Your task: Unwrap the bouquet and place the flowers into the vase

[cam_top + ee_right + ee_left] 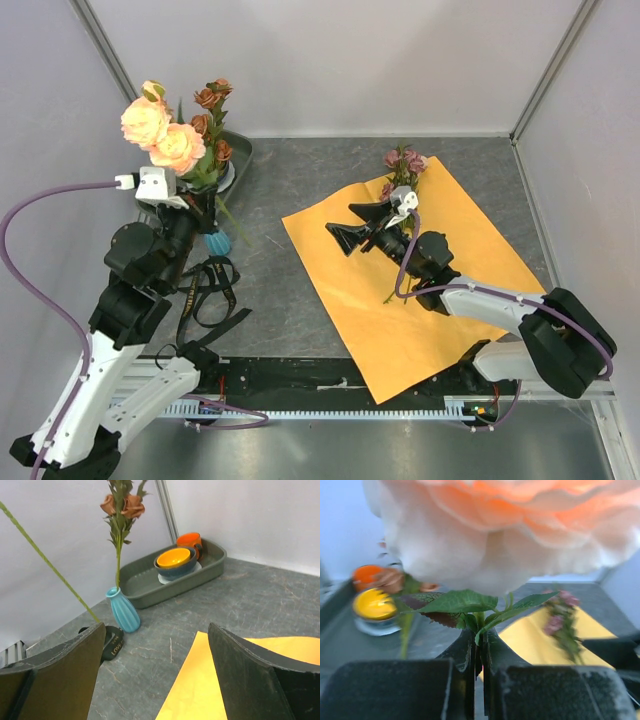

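The peach-pink rose stem slants outside the teal vase, so next my left gripper needs to shift left in the top view, tilt and bring the stem down into it, then release it.
My left gripper is shut on the green stem of the peach-pink roses, whose blooms fill the left wrist view above the closed fingers. That stem slants down to the left of the teal vase, its lower end hidden behind my right gripper's left finger. A rust-brown rose stands in the vase. The orange paper lies flat and open, with the mauve flowers on its far corner. My right gripper is open and empty over the paper's left edge.
A grey tray at the back left holds a bowl with a yellow inside and an orange cup. The black ribbon lies loose on the table in front of the vase. White walls enclose the table.
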Robot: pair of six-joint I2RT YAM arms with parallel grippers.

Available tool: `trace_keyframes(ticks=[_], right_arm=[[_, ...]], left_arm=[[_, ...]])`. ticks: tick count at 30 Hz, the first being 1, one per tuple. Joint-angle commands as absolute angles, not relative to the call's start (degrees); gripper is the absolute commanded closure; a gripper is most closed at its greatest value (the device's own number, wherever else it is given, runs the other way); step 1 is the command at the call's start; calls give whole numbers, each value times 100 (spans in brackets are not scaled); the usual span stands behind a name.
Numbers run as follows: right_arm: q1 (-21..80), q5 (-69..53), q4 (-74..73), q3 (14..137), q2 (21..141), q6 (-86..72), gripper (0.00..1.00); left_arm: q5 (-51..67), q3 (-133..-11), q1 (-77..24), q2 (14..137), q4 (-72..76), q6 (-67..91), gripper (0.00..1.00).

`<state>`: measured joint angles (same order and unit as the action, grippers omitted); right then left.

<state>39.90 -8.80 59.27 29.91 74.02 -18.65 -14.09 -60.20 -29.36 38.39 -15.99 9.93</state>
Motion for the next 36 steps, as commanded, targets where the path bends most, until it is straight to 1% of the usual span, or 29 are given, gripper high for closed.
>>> trace_keyframes(ticks=[1,7,12,24,27,36], right_arm=[[3981,-791,6021,3138,7497,-1855,10],[3990,-773,6003,3138,7515,-1837,10],[3981,-800,6029,3129,7532,-1846,10],[3981,-826,6029,3146,7602,-1819,10],[3981,-835,6029,3155,7620,-1819,10],[3981,-826,6003,3164,7646,-1784,10]], left_arm=[[-3698,-6354,-2918,4140,-2083,457,98],[-4402,-6460,-2725,4341,-1679,650,98],[-4421,-6662,-2322,4684,-1626,984,98],[-3675,-7013,-1372,5185,-1424,1344,98],[-3429,-7128,-1205,5343,-1398,1511,98],[-3252,-7242,-923,5599,-1301,1643,98]])
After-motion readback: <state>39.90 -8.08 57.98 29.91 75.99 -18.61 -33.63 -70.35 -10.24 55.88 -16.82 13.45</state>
